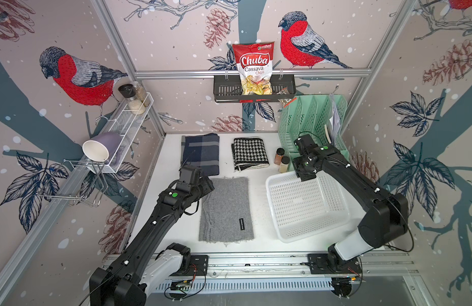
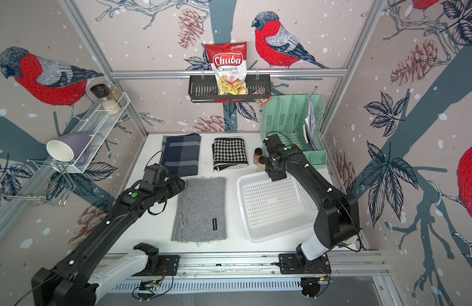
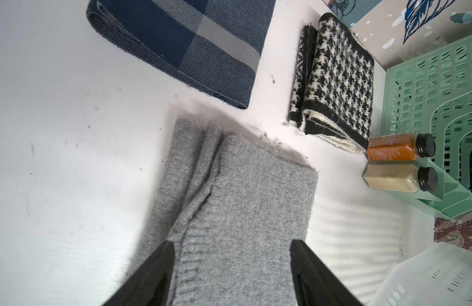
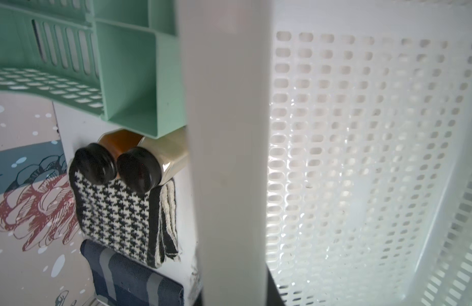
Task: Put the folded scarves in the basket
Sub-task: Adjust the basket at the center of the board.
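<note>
The basket in my right gripper is skewed, so I need to swing it straight next. I then need to lower it onto the tabletop [image 1: 265,214] beside the scarf and let go, because that tabletop is below my right gripper.
A grey knit folded scarf [image 1: 227,209] [image 2: 200,209] lies flat in the middle of the table. My left gripper [image 1: 207,185] hangs over its far left corner. In the left wrist view the left gripper [image 3: 232,241] is open, its two black fingers [image 3: 163,265] standing over the grey scarf [image 3: 237,201] on either side of its end. To the right of the scarf stands the white perforated basket [image 1: 271,204] [image 2: 240,201], with nothing in it. My right gripper [image 1: 305,172] is shut on the far rim of the basket [image 4: 227,132].
A navy plaid scarf [image 1: 200,153] and a houndstooth scarf [image 1: 249,153] lie folded at the back. Two spice jars [image 1: 281,159] stand by the mint-green organiser [image 1: 311,124], just behind the basket. A black shelf [image 1: 224,91] with a chips bag hangs on the back wall.
</note>
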`<action>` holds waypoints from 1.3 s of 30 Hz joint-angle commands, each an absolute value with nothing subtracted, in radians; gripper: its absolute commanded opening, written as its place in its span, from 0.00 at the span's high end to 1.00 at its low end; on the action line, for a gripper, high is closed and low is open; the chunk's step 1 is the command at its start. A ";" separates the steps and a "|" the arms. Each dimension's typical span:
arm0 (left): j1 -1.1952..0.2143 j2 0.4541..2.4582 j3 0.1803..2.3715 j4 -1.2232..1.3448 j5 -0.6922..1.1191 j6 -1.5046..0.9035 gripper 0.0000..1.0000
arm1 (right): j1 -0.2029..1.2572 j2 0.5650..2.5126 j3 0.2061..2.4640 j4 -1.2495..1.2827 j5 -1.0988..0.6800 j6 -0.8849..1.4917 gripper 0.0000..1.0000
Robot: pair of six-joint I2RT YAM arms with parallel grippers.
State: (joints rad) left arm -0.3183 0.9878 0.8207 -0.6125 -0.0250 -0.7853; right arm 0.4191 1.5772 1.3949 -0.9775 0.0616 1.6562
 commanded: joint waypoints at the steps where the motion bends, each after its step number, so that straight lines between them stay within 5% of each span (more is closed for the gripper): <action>1: -0.326 0.991 0.822 -0.593 -0.026 -0.795 0.27 | 0.371 1.602 1.383 -0.920 -0.076 1.735 1.00; 35: -0.364 1.003 0.792 -0.583 -0.042 -0.814 0.27 | 0.366 1.732 1.331 -0.806 -0.066 1.866 1.00; 39: -0.366 0.995 0.792 -0.596 -0.040 -0.811 0.26 | 0.363 1.722 1.292 -0.754 -0.073 1.858 0.82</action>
